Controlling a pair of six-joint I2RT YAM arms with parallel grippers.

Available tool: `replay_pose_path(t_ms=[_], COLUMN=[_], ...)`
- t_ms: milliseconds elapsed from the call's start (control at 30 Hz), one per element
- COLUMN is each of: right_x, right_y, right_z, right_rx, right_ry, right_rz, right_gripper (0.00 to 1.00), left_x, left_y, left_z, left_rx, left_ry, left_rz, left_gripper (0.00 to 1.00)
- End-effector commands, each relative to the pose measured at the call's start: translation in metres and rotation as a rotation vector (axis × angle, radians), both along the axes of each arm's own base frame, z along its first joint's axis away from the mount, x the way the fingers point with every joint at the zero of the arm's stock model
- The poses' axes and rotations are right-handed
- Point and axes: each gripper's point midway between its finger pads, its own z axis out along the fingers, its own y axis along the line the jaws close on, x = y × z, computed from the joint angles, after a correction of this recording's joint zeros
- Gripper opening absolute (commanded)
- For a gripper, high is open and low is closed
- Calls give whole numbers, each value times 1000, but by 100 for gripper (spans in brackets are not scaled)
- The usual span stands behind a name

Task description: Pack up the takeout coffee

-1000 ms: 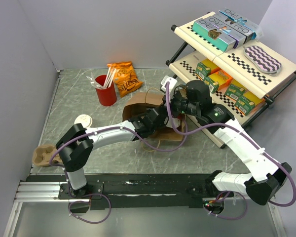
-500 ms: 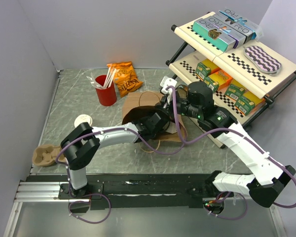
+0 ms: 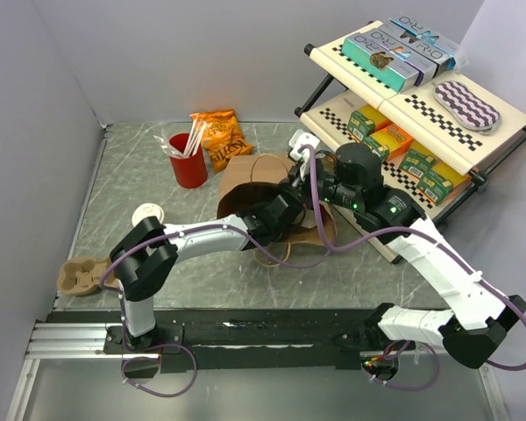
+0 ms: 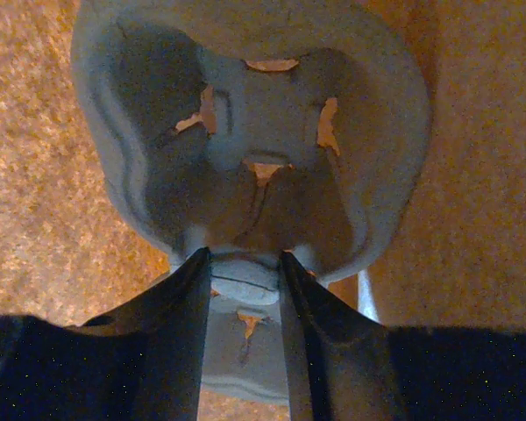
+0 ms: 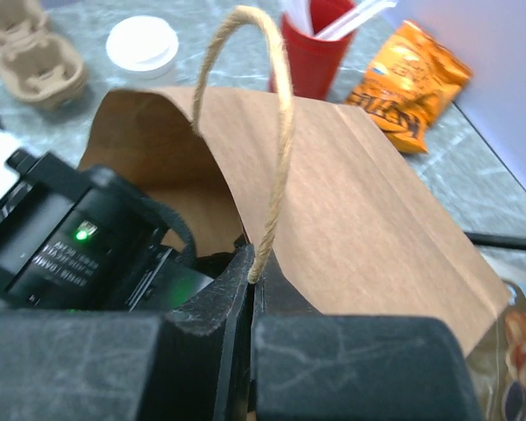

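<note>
My left gripper stays deep inside the paper bag next and spreads its fingers off the carrier's middle tab [image 4: 245, 281] to release it. The carrier already sits within the bag's sides.
The takeout coffee [image 3: 147, 214], a small white cup with a domed lid [image 5: 140, 46], stands on the table left of the brown paper bag [image 3: 254, 180], apart from both grippers. My left gripper [image 4: 244, 259] is deep inside the bag, its fingers [image 4: 180, 333] clamped on the middle tab of a moulded-pulp cup carrier [image 4: 245, 114]. In the top view the bag hides those fingers. My right gripper [image 5: 252, 263] is shut on the bag's twine handle [image 5: 280, 114] and holds the mouth of the bag [image 5: 377, 210] up and open.
A second pulp carrier [image 3: 77, 274] lies at the table's left edge. A red cup with white sticks [image 3: 189, 160] and an orange snack bag [image 3: 221, 138] sit at the back. A checkered rack of boxes [image 3: 412, 96] fills the right side.
The right gripper has lifted the handle up and back, so the bag's mouth stands higher and wider. The left arm has reached a little further into the bag.
</note>
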Motion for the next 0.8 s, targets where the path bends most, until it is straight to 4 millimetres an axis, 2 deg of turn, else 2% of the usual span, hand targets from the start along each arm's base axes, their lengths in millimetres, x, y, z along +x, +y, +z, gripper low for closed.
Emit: replay_pose_path(t_ms=[0, 67, 200, 233, 400, 500, 533, 667, 700, 733, 767], right_x=[9, 7, -2, -1, -6, -11, -19, -23, -21, -19, -18], right_y=[-11, -10, -11, -15, -15, -8, -1, 2, 0, -1, -3], right_z=[44, 44, 30, 26, 20, 11, 11, 0, -2, -2, -2], right_rx=[89, 97, 107, 110, 130, 131, 154, 158, 155, 152, 150], right_ry=[-14, 26, 123, 145, 223, 268, 309, 360, 360, 356, 359], right_rz=[-127, -128, -118, -133, -127, -82, -38, -22, -29, -37, -44], right_gripper=[0, 0, 0, 0, 0, 0, 0, 0, 2, 12, 15], left_x=[1, -6, -21, -25, -34, -36, -38, -41, -43, -44, -44], left_y=[10, 7, 7, 8, 2, -9, -11, -12, -12, -12, -11], left_z=[7, 8, 15, 22, 16, 15, 13, 9, 6, 3, 0], left_rx=[28, -13, -110, -129, -183, -225, -225, -249, -249, -250, -250], left_ry=[7, 52, 99, 98, 155, 177, 183, 197, 213, 221, 231], left_rz=[46, 17, -6, -16, -38, -72, -81, -84, -88, -86, -84], left_gripper=[1, 1, 1, 1, 1, 1, 1, 1, 1, 1, 1])
